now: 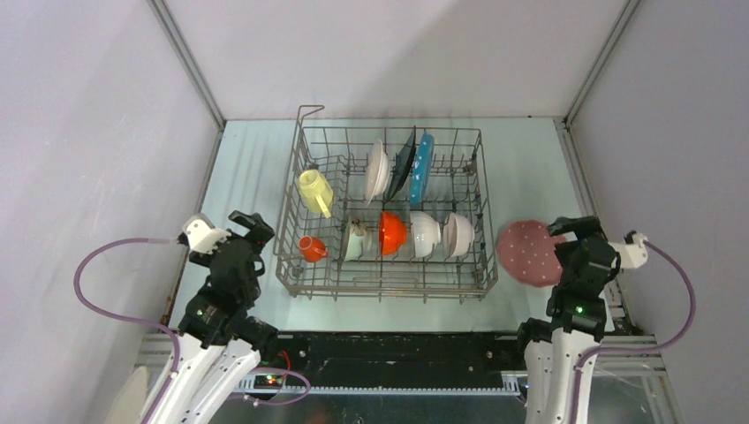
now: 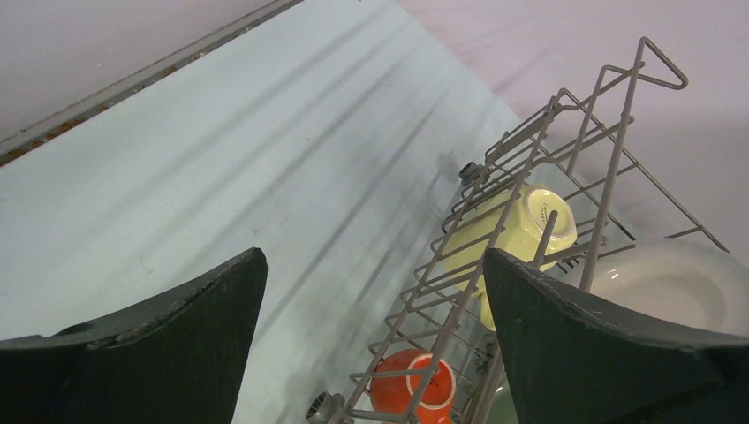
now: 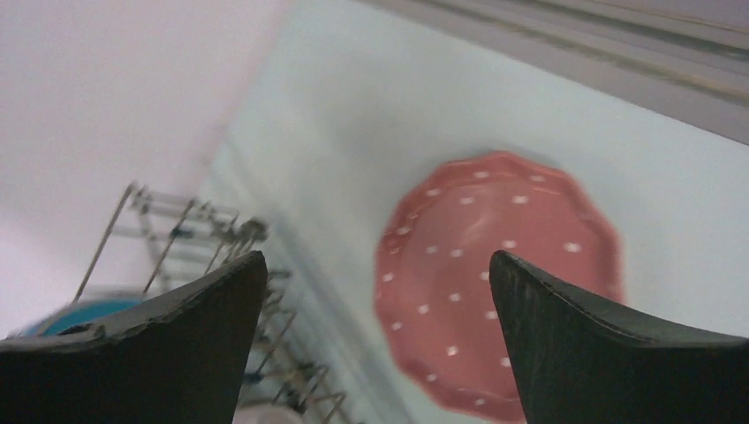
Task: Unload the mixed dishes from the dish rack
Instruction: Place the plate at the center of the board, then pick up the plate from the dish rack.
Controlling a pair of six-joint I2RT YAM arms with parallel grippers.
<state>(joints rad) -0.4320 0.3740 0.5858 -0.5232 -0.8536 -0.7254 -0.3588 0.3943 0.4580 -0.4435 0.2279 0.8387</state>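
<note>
The right gripper swings outward and to its left in the top view next, to where the blue plate stands on edge, and closes across the blue plate's rim (image 1: 422, 166) (image 3: 91, 312).
The grey wire dish rack (image 1: 386, 284) stands mid-table. It holds a pale yellow cup (image 1: 315, 190), a small orange mug (image 1: 311, 248), a pale green bowl (image 1: 355, 241), an orange bowl (image 1: 392, 232), white bowls (image 1: 425, 234), and upright white (image 1: 377, 170), black (image 1: 404, 162) and blue (image 1: 423, 167) plates. A pink dotted plate (image 1: 525, 253) lies flat on the table right of the rack. My left gripper (image 1: 252, 226) is open and empty, left of the rack. My right gripper (image 1: 567, 231) is open and empty above the pink plate (image 3: 495, 283). The left wrist view shows the cup (image 2: 512, 231) and mug (image 2: 413, 385) through the rack wires (image 2: 495, 203).
Purple-grey walls close in the table on the left, back and right. The rack's looped handle (image 1: 308, 110) rises at its back left corner. Bare table (image 1: 243, 177) lies left of the rack. Purple cables (image 1: 97, 283) hang by both arms.
</note>
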